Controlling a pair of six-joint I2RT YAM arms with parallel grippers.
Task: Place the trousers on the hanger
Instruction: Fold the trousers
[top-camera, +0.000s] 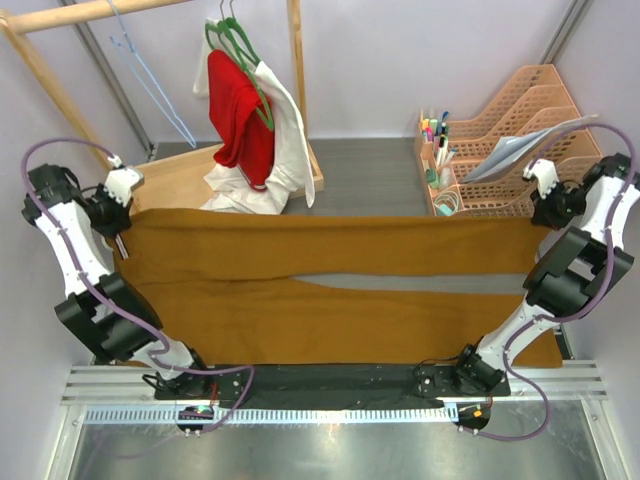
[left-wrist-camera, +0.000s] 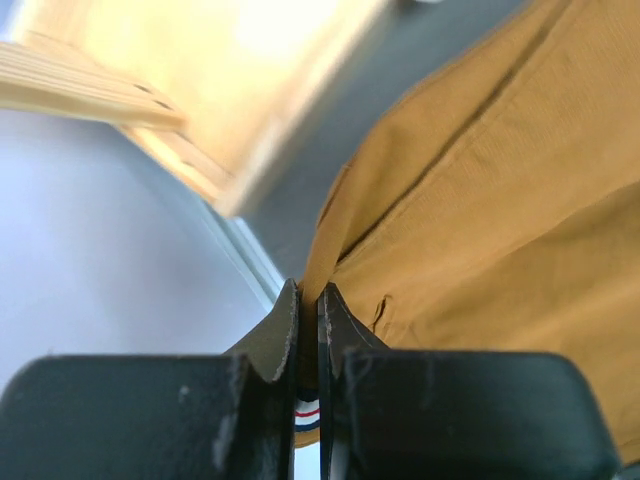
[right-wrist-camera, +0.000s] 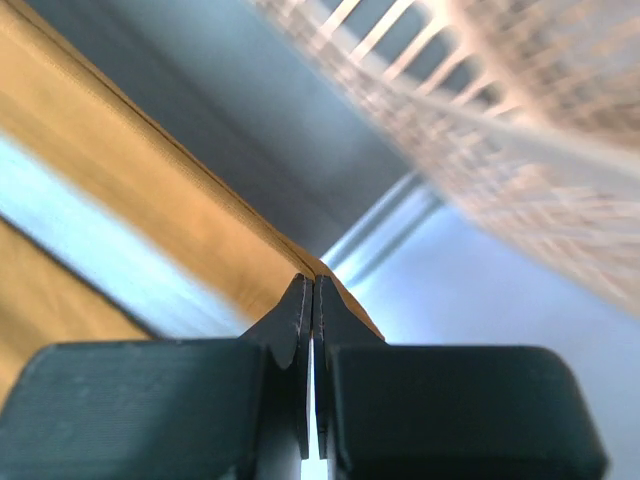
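Observation:
I will draw my left gripper back next, then lower it over the near trouser leg's waist end (top-camera: 172, 312) to release the trousers' fold, as that cloth layer lies below it toward my base.
The mustard trousers (top-camera: 330, 290) are stretched wide across the table between my two arms, lifted at the far edge, legs lying left to right with a slit between them. My left gripper (top-camera: 122, 237) is shut on the trousers' far left corner, seen in the left wrist view (left-wrist-camera: 308, 300) with cloth (left-wrist-camera: 480, 220) pinched between the jaws. My right gripper (top-camera: 537, 215) is shut on the far right corner, and in the right wrist view (right-wrist-camera: 313, 290) the cloth edge (right-wrist-camera: 170, 190) runs into the jaws. The light-blue wire hanger (top-camera: 150, 85) hangs from the wooden rail at the back left.
A wooden rack (top-camera: 60, 90) stands at the back left, with green hangers (top-camera: 240, 50) bearing a red garment (top-camera: 243, 125) and a white garment (top-camera: 285, 150). Peach file trays (top-camera: 520, 130) and a pen holder (top-camera: 437, 150) stand at the back right.

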